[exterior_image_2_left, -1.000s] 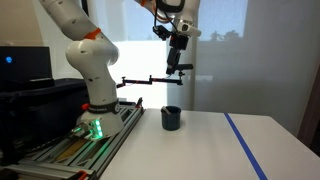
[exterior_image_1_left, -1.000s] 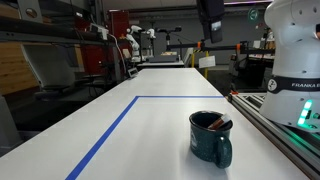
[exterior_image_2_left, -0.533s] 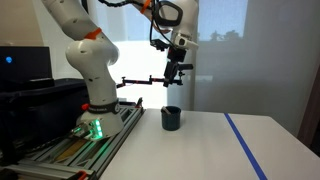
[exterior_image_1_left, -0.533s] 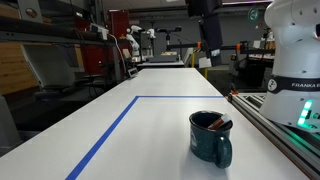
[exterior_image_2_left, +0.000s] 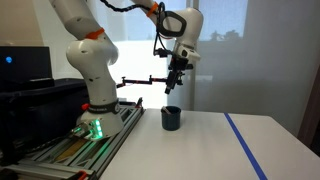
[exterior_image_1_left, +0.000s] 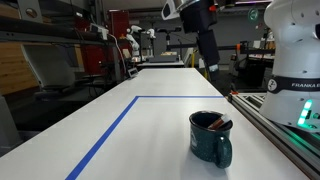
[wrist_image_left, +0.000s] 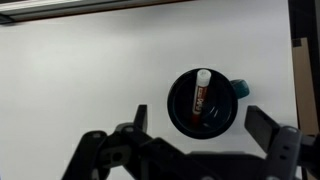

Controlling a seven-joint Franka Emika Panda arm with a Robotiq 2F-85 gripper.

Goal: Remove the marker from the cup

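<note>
The robot's gripper will next go down into the mug's opening, with its fingers on either side of the marker, as the marker (exterior_image_1_left: 214, 123) leans inside the mug (exterior_image_1_left: 210, 137) with its white end by the mug's rim.
The dark teal mug (exterior_image_1_left: 210, 137) stands on the white table and shows in both exterior views (exterior_image_2_left: 171, 118). The red-orange marker (exterior_image_1_left: 214, 123) lies slanted inside it, tip near the rim. In the wrist view the cup (wrist_image_left: 204, 104) is seen from above with the marker (wrist_image_left: 201, 94) across its dark interior and the handle to the right. My gripper (wrist_image_left: 198, 124) is open and empty, fingers spread either side of the cup, well above it (exterior_image_2_left: 173, 87), (exterior_image_1_left: 210, 66).
A blue tape line (exterior_image_1_left: 107, 135) runs across the table. The robot base (exterior_image_1_left: 293, 60) stands beside the cup on a rail with a green light (exterior_image_2_left: 95, 128). Lab benches and equipment fill the background. A silver-grey rail edge (wrist_image_left: 304, 60) borders the table.
My gripper has descended toward the cup, straight above it, over the last second. The cup and the marker have not moved.
</note>
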